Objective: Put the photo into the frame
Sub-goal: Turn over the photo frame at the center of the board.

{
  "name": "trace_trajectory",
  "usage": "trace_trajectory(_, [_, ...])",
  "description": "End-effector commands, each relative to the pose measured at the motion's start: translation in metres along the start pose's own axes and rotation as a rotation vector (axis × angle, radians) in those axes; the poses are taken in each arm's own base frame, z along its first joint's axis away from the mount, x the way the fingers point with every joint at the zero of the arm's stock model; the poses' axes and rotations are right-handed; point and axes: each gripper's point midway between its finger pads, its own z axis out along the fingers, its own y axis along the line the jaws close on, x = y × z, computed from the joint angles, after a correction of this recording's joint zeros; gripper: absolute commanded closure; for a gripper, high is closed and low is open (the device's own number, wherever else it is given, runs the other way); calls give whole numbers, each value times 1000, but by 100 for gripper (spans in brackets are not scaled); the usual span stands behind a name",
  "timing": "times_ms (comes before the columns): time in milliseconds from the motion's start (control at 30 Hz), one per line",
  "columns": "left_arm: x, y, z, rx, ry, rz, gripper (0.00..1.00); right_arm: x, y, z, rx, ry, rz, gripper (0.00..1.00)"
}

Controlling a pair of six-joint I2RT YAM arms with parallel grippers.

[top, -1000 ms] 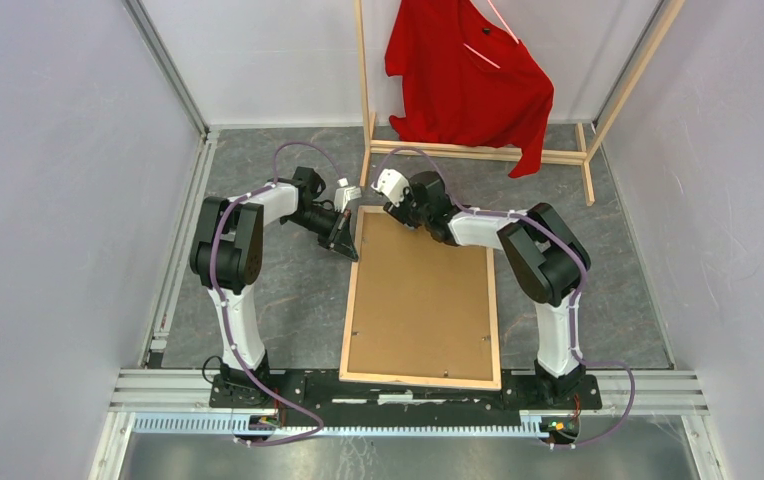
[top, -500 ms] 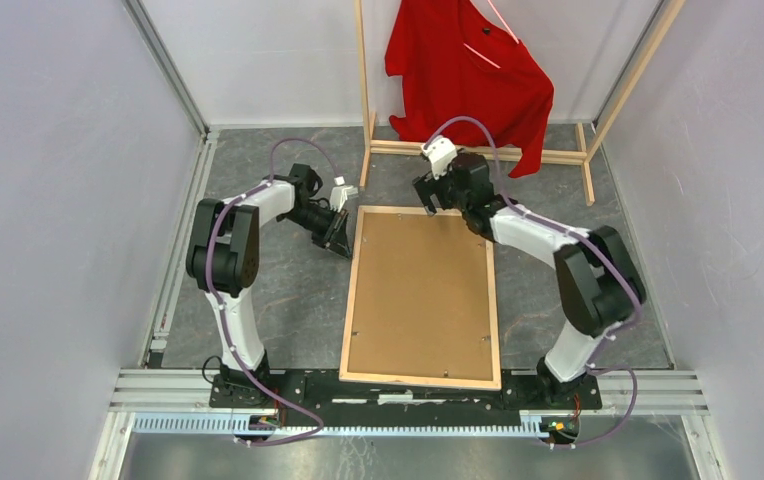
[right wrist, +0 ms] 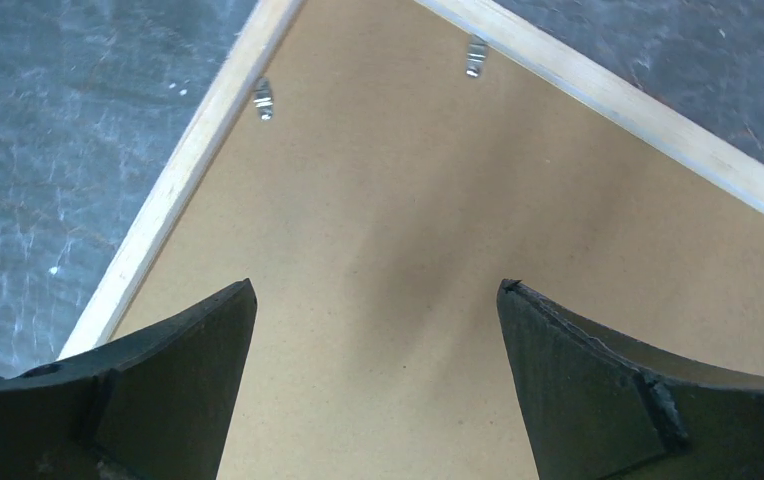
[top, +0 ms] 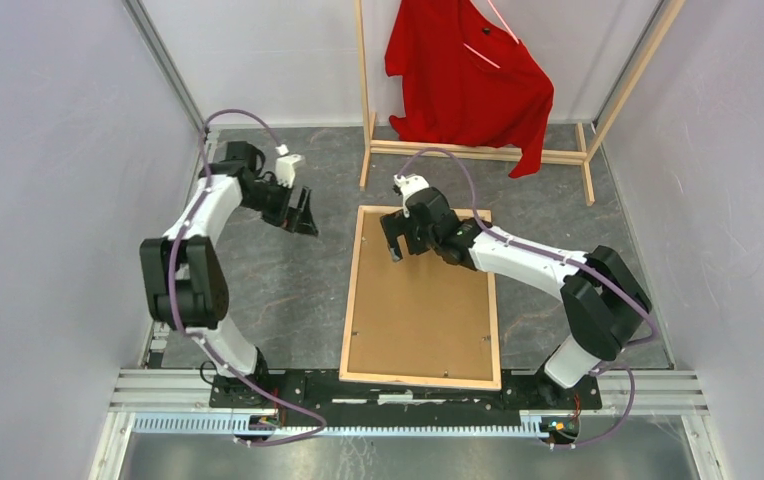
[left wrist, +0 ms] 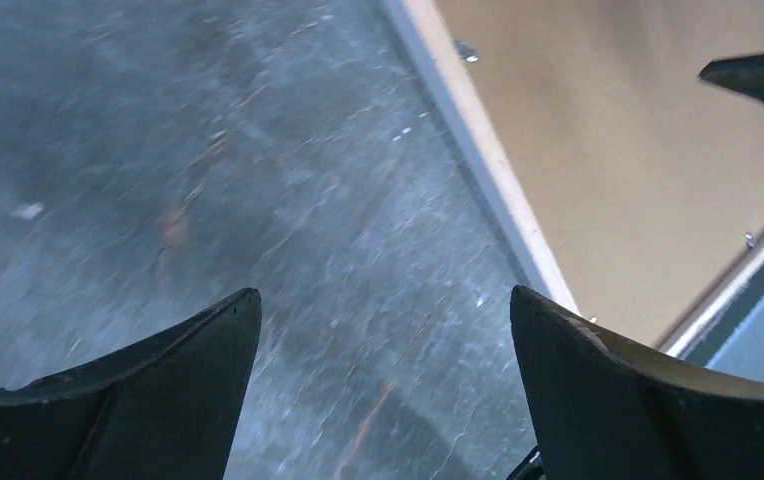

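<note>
I should move my right gripper down, back and to the left in the top view onto the frame's long bar (right wrist: 223,96), because its open fingers are over flat backing board.
The frame (top: 350,300) lies back side up on the grey floor, with a plain brown backing board (top: 423,300) filling it. The photo is hidden. My left gripper (top: 304,222) hangs open over bare floor, left of the frame's far-left corner and apart from it. In the left wrist view its jaws (left wrist: 383,300) stand wide with only floor between them, and the frame's edge (left wrist: 498,190) runs past on the right. My right gripper (top: 391,248) is open above the far-left part of the board. Its wide jaws (right wrist: 378,285) hold nothing over the board (right wrist: 408,200).
A wooden clothes rack (top: 363,110) with a red shirt (top: 468,75) stands at the back. Small metal tabs (right wrist: 264,98) sit along the frame's inner edge. Grey walls close in on both sides, and a metal rail (top: 408,385) runs along the near edge.
The left gripper has opened and pulled back from the frame's far-left corner toward the far left. The right gripper has opened wider and swung from the frame's far edge to over the board's far-left part.
</note>
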Motion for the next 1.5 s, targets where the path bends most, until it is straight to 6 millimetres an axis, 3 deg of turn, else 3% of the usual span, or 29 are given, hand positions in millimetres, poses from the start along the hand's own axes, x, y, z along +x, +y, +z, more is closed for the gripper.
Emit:
trace_trajectory(0, [7, 20, -42, -162, -45, 21, 0, -17, 30, -8, 7, -4, 92, 2])
trace_trajectory(133, [15, 36, -65, -237, -89, -20, 0, -15, 72, -7, 139, 43, 17, 2])
trace_trajectory(267, [19, 61, -88, -296, -146, -80, 0, -5, 116, 7, 135, 59, 31, 11])
trace_trajectory(367, [29, 76, -99, -323, -159, -129, 0, 1, 130, 19, 186, 92, 9, 19])
trace_trajectory(567, [47, 80, -104, -379, -149, -134, 0, 9, 136, 36, 253, 122, 20, 32])
trace_trajectory(733, [49, 79, -109, -426, -167, -106, 0, 29, 127, 43, 305, 154, 39, 33])
trace_trajectory(1067, [54, 82, -115, -482, -156, -79, 0, 58, 134, 62, 291, 211, 71, 42])
trace_trajectory(1467, [51, 77, -122, -502, -179, -39, 0, 65, 151, 71, 253, 233, 73, 73])
